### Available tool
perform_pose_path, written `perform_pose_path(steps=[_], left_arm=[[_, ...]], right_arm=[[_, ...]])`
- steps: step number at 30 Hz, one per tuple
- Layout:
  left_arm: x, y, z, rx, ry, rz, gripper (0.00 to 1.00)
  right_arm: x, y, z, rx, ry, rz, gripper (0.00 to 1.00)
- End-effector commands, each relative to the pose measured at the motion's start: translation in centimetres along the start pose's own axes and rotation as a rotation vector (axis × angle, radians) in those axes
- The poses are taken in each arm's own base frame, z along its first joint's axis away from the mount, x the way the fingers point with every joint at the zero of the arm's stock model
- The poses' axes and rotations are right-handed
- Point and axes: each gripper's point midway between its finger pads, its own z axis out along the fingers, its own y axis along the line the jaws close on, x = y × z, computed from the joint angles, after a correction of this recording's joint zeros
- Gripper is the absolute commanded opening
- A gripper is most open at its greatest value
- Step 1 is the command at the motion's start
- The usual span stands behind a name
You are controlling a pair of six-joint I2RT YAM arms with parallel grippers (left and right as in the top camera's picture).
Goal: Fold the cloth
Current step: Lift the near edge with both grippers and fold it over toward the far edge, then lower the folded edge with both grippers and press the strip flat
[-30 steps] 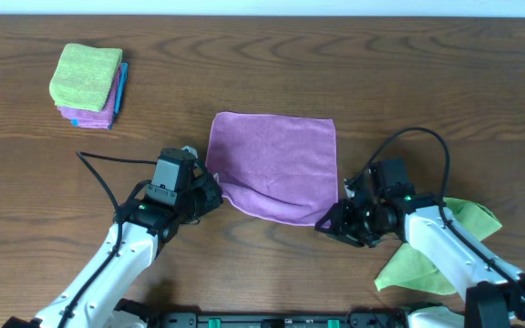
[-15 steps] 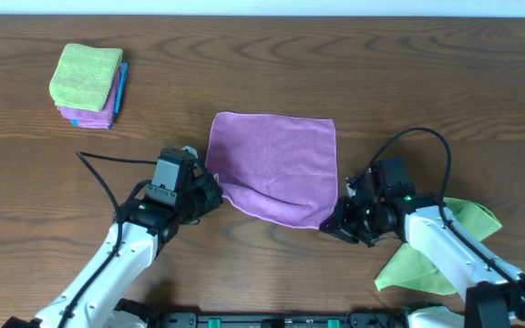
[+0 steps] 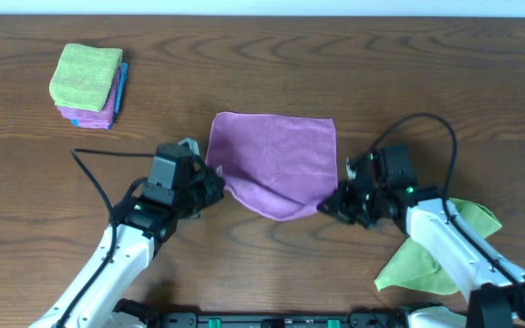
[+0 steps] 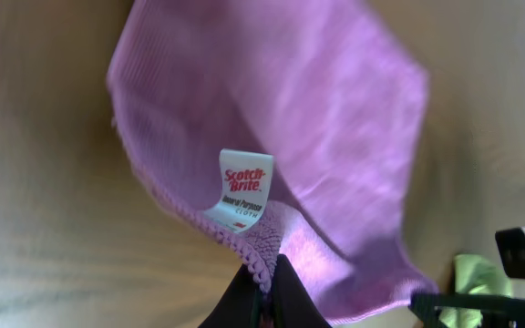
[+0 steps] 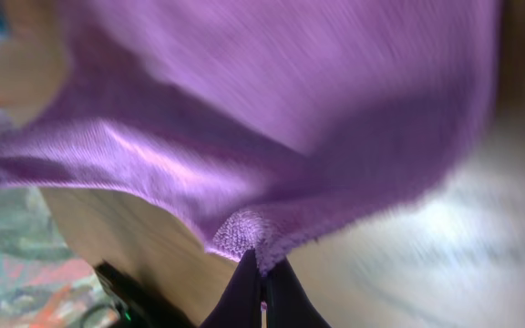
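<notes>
Next, my left gripper moves outward over the cloth, then lowers to release just short of the cloth's stack-side far corner (image 3: 220, 117), as the cloth's far edge lies flat.
A purple cloth (image 3: 276, 155) lies in the middle of the wooden table, its near edge lifted and sagging. My left gripper (image 3: 213, 182) is shut on the cloth's near left corner (image 4: 261, 258), beside a white Scotch-Brite label (image 4: 241, 189). My right gripper (image 3: 328, 205) is shut on the near right corner (image 5: 261, 248). Both corners hang above the table, and the far edge still rests flat.
A stack of folded cloths, green on top (image 3: 87, 76), sits at the far left. A loose light-green cloth (image 3: 436, 251) lies at the near right beside my right arm. Cables loop over both arms.
Both grippers have moved up with the cloth's near corners, lifting the near edge. The right gripper has moved furthest.
</notes>
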Motion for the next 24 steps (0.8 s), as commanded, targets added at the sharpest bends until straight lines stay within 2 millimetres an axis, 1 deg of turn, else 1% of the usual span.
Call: perform_pose_path(steps=[1,4,8,10,13,15,18,21,22,24], left_arm=[[-2.8,-1.4,-1.0,-0.002,-0.096,0.045,0.05],[-4.5,-1.7,-0.8,-0.002,-0.133,0.054,0.06],[-6.6,-1.1,-0.4,-0.005,-0.170,0.022,0.06],[-7.7,-0.9,0.1,0.019,-0.180,0.008,0.06],[-9.2,-0.6,1.1,0.049,-0.198,-0.002,0.06],[-10.4,-0.6,2.3,0.074,-0.202,-0.008,0.06],[-11.9,-1.0,3.8,0.093,-0.197,0.000,0.06],[-13.0,-1.5,5.3,0.102,-0.175,0.021,0.06],[-13.2,-2.0,5.8,0.121,-0.154,0.028,0.06],[-13.5,-2.1,6.1,0.121,-0.150,0.027,0.06]], right_arm=[[-2.5,2.1,-0.9,-0.015,-0.078,-0.028,0.02],[-4.6,3.2,-1.4,-0.022,-0.142,-0.058,0.02],[-6.7,3.3,-1.3,-0.021,-0.163,-0.046,0.01],[-8.3,3.3,-0.9,-0.019,-0.172,-0.038,0.01],[-10.5,3.6,-0.7,-0.018,-0.200,-0.040,0.02],[-12.3,3.6,-0.6,0.000,-0.231,-0.039,0.02],[-14.3,3.9,-0.3,-0.006,-0.254,-0.042,0.02],[-15.5,4.0,0.3,-0.006,-0.252,-0.038,0.02],[-15.6,4.0,0.6,-0.007,-0.246,-0.038,0.01],[-15.9,3.7,0.7,0.003,-0.255,-0.038,0.02]])
